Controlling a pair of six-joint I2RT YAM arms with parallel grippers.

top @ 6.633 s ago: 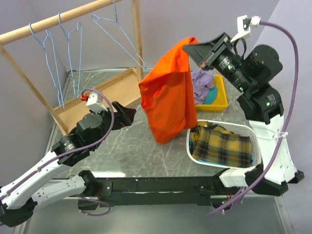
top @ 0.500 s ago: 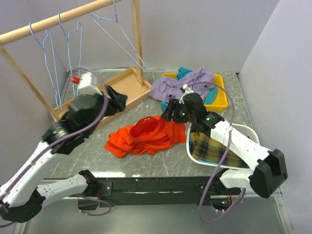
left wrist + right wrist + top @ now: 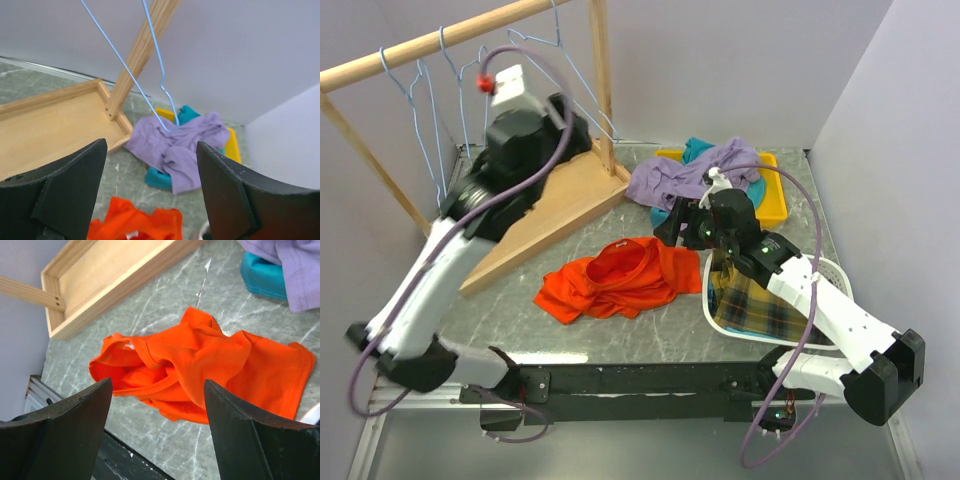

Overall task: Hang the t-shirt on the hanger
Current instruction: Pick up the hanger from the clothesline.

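The light-blue hanger point(image 3: 590, 92) by the upright hangs untouched ahead of my open fingers. My left gripper will next reach outward to it and close on the hanger's sloping shoulder wire.
The orange t-shirt point(image 3: 615, 282) lies crumpled on the grey table, neck opening up; the right wrist view shows it too point(image 3: 200, 375), and its top edge is at the bottom of the left wrist view point(image 3: 135, 222). My right gripper point(image 3: 670, 222) hovers open just above the shirt's right side, empty point(image 3: 158, 385). My left gripper point(image 3: 570, 115) is raised beside the rack's upright, open and empty point(image 3: 151, 150). The rightmost light-blue hanger point(image 3: 590, 92) hangs just ahead of it, its wire point(image 3: 125, 65) above the fingers and untouched.
Two more blue hangers point(image 3: 420, 100) hang on the wooden rail point(image 3: 420, 45). The rack's wooden base tray point(image 3: 535, 215) sits at the left. A purple garment point(image 3: 690, 175) drapes over a yellow tray point(image 3: 772, 200). A white basket point(image 3: 830, 275) with plaid cloth is at the right.
The shirt, earlier held up by the right gripper, now lies on the table. In the last half second the left arm rose toward the rightmost hanger, and the right gripper lifted slightly.
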